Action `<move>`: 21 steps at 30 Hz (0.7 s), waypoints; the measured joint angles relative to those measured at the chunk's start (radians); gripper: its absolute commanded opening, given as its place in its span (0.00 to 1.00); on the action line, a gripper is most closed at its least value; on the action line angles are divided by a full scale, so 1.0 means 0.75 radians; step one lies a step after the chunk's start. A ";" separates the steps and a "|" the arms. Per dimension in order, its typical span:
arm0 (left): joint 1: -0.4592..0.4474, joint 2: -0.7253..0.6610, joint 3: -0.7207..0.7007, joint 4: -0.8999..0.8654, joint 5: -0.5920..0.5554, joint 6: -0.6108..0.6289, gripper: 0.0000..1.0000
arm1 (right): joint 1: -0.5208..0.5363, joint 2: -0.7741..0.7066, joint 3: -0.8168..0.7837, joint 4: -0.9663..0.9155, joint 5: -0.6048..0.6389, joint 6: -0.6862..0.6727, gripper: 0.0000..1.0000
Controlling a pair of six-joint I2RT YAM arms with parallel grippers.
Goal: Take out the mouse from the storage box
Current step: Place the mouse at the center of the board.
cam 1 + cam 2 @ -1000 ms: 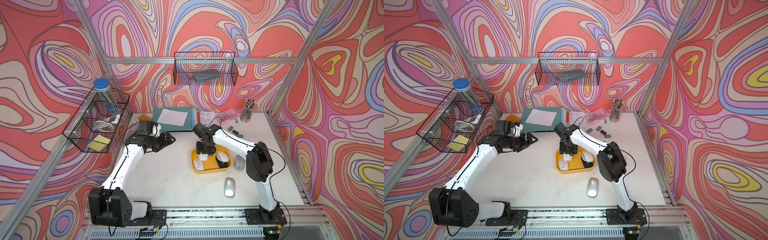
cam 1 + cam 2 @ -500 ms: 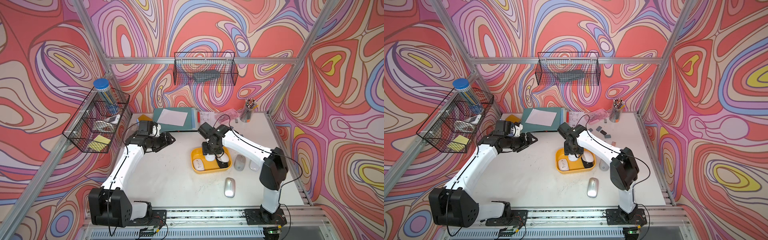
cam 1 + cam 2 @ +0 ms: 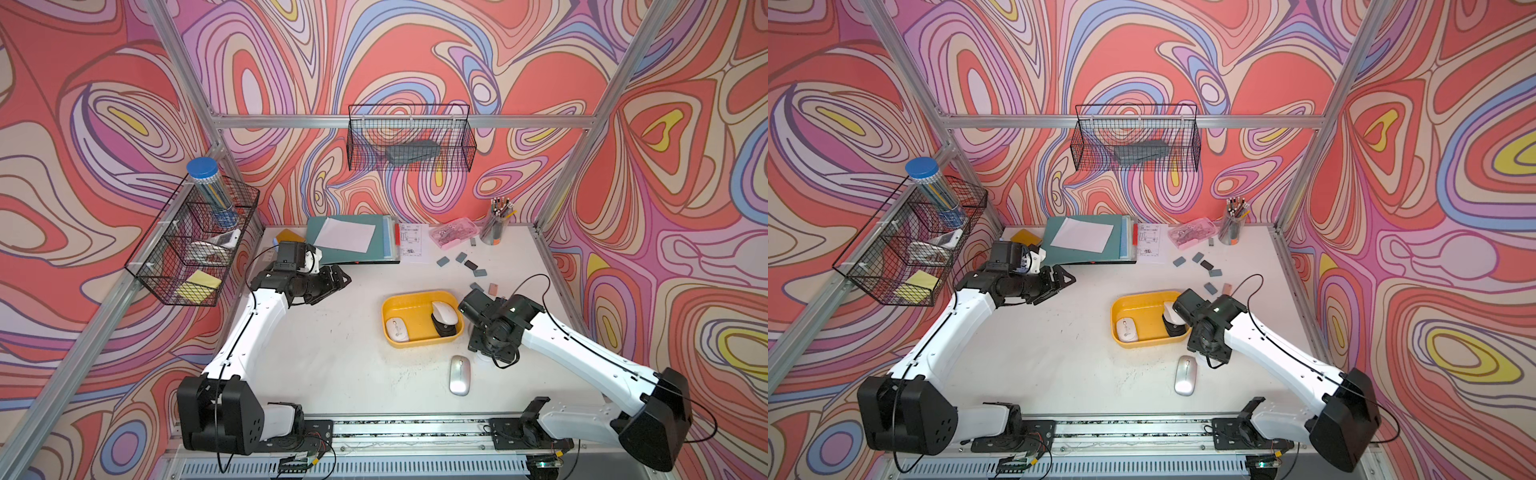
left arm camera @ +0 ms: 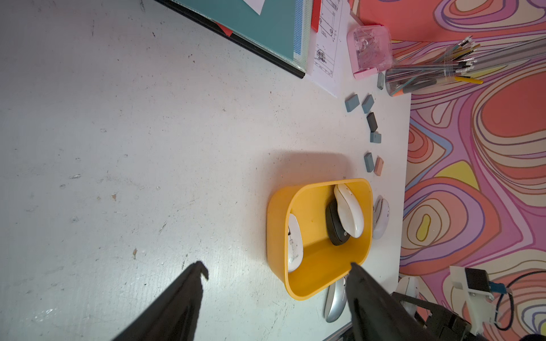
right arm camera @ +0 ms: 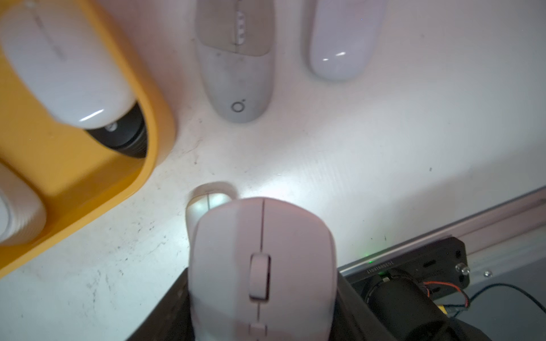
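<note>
I should move my right gripper back and down next, to release its mouse on the bare tabletop beside the silver one, below it and nearer my base.
The yellow storage box (image 3: 415, 296) sits right of the table's middle. In it lie a white mouse (image 3: 397, 329) and another white mouse (image 3: 444, 312) resting on a black one (image 3: 445, 329). My right gripper (image 3: 490, 347) hangs just outside the box's near right corner, shut on a pale pinkish-white mouse (image 5: 263, 259). In both top views the wrist hides that mouse. The box's rim (image 5: 153, 130) passes beside it. My left gripper (image 3: 340, 279) hovers open at the back left, nothing between its fingers (image 4: 201, 270).
A silver mouse (image 3: 459, 375) lies in front of the box, left of the held one. A grey mouse (image 5: 236, 65) and a white mouse (image 5: 342, 38) lie right of the box. Small erasers (image 3: 461, 258), a pink case (image 3: 454, 232), a pen cup (image 3: 494, 228) and teal folders (image 3: 353, 245) stand behind.
My right gripper has travelled from over the left of the box, across it, out past its right side with the pale mouse. The left arm has stayed still.
</note>
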 measured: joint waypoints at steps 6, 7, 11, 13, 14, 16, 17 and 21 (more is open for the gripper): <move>0.000 0.000 0.000 0.000 0.006 -0.001 0.80 | -0.103 -0.071 -0.178 0.065 -0.039 0.081 0.30; 0.000 0.000 0.000 0.000 0.009 -0.001 0.80 | -0.110 -0.067 -0.235 0.095 -0.061 0.095 0.30; -0.001 0.000 0.000 0.000 0.010 -0.001 0.80 | -0.119 0.007 -0.428 0.216 -0.155 0.137 0.30; -0.002 0.001 0.000 0.000 0.010 -0.001 0.80 | -0.119 0.033 -0.473 0.259 -0.183 0.151 0.30; -0.002 0.001 0.000 0.000 0.010 -0.001 0.80 | -0.119 0.040 -0.485 0.278 -0.196 0.155 0.32; -0.002 0.003 0.000 0.000 0.010 -0.001 0.80 | -0.119 0.049 -0.506 0.318 -0.215 0.163 0.43; -0.002 0.005 0.000 0.000 0.010 -0.001 0.80 | -0.119 0.054 -0.517 0.339 -0.226 0.165 0.48; -0.002 0.012 0.000 0.000 0.009 -0.001 0.80 | -0.120 0.073 -0.533 0.375 -0.250 0.168 0.64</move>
